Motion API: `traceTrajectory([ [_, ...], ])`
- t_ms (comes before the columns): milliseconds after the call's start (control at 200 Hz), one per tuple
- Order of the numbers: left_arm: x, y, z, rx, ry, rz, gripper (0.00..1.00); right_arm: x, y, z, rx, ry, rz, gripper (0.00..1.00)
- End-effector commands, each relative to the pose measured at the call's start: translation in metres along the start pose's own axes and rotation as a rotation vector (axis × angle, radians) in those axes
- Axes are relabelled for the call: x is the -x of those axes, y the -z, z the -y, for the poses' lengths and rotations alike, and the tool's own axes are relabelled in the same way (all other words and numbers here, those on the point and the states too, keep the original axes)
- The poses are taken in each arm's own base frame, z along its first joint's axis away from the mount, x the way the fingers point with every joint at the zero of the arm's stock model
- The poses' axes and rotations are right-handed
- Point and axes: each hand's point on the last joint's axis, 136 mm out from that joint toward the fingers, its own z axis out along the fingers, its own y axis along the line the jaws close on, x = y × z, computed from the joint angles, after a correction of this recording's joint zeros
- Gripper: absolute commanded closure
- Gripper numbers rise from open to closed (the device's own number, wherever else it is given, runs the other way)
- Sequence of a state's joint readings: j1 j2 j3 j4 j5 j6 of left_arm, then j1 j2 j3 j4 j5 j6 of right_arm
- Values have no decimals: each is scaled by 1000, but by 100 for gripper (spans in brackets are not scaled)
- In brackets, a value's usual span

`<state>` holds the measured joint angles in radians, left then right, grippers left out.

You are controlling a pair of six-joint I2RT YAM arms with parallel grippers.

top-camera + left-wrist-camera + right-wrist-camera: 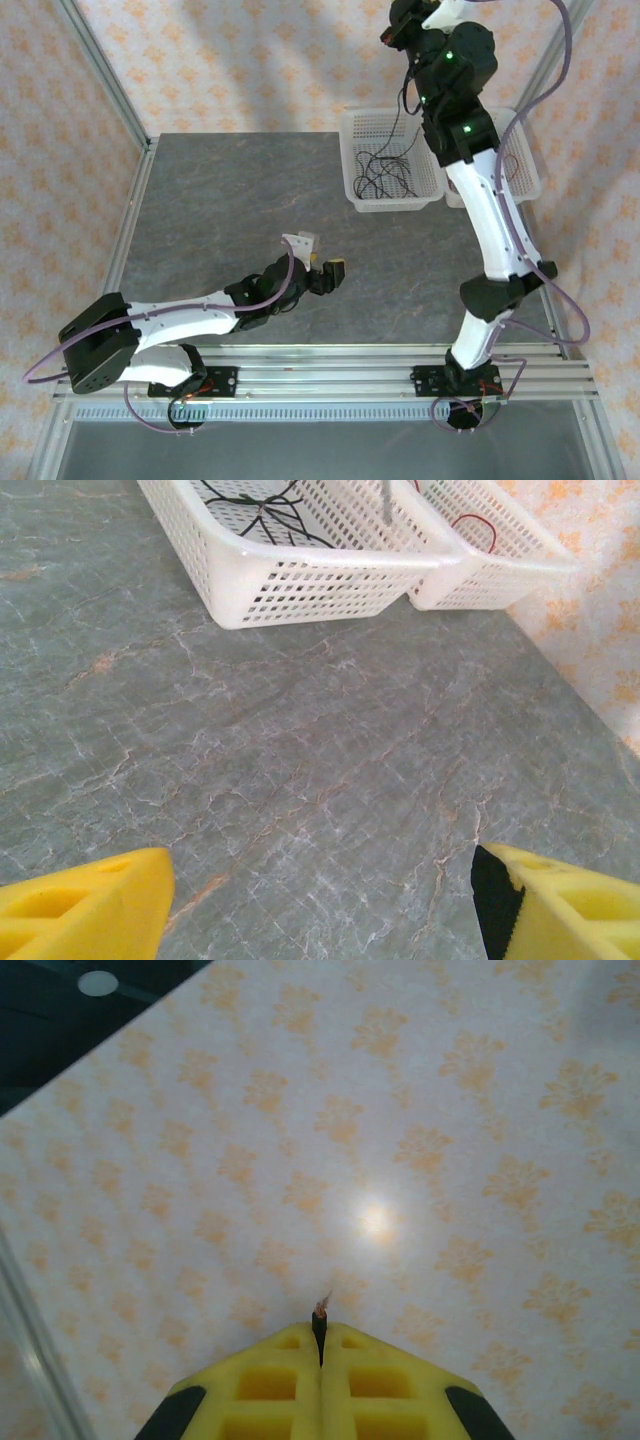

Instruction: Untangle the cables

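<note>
The single black wire should next go down with my right gripper into the white basket [378, 160] and be released there, because more black wires lie curled inside.
My right gripper [400, 35] is raised high over the back of the table and shut on a black wire [401, 120], which hangs down into the left white basket [352, 170]. In the right wrist view the yellow fingers [260, 1385] are pressed together, with the wire's stripped copper tip [321, 1310] poking out between them. More black wires [385, 172] lie curled in that basket. A red wire [475, 525] lies in the right basket [500, 575]. My left gripper [318, 258] hovers low over the table's middle, open, nothing between its fingers [90, 900].
The two white mesh baskets stand side by side at the table's back right; the right basket [528, 170] is partly hidden behind my right arm. Patterned walls close the back and sides. Grey stone tabletop [320, 740] stretches between the left gripper and the baskets.
</note>
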<state>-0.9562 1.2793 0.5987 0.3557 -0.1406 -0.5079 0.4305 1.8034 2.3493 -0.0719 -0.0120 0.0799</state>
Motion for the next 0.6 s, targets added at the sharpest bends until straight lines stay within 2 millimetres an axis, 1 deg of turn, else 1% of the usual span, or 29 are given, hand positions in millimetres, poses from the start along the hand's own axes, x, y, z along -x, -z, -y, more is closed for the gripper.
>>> traceTrajectory([
  [0,1,6,0,8,15,18,21,9,-17,4,38,16,79,100],
  [65,1,7,0,4,16,16,21,-7,-31,18,7,29,65,100],
  [130,0,8,0,4,18,16,21,-33,-45,35,-40,40,27,100],
  [225,0,9,-1,6,22,22,21,-83,-58,60,-106,62,-70,100],
  [280,0,10,-3,9,24,27,21,-119,-61,76,-149,77,-138,100],
  [355,3,12,-3,9,21,34,21,-164,-59,99,-214,84,-218,100],
  [410,5,14,-3,12,19,39,21,-193,-54,114,-257,79,-270,100],
  [491,9,17,-3,18,14,47,21,-232,-45,135,-310,66,-346,100],
  [596,12,20,-5,25,12,55,21,-278,-32,154,-365,69,-464,100],
])
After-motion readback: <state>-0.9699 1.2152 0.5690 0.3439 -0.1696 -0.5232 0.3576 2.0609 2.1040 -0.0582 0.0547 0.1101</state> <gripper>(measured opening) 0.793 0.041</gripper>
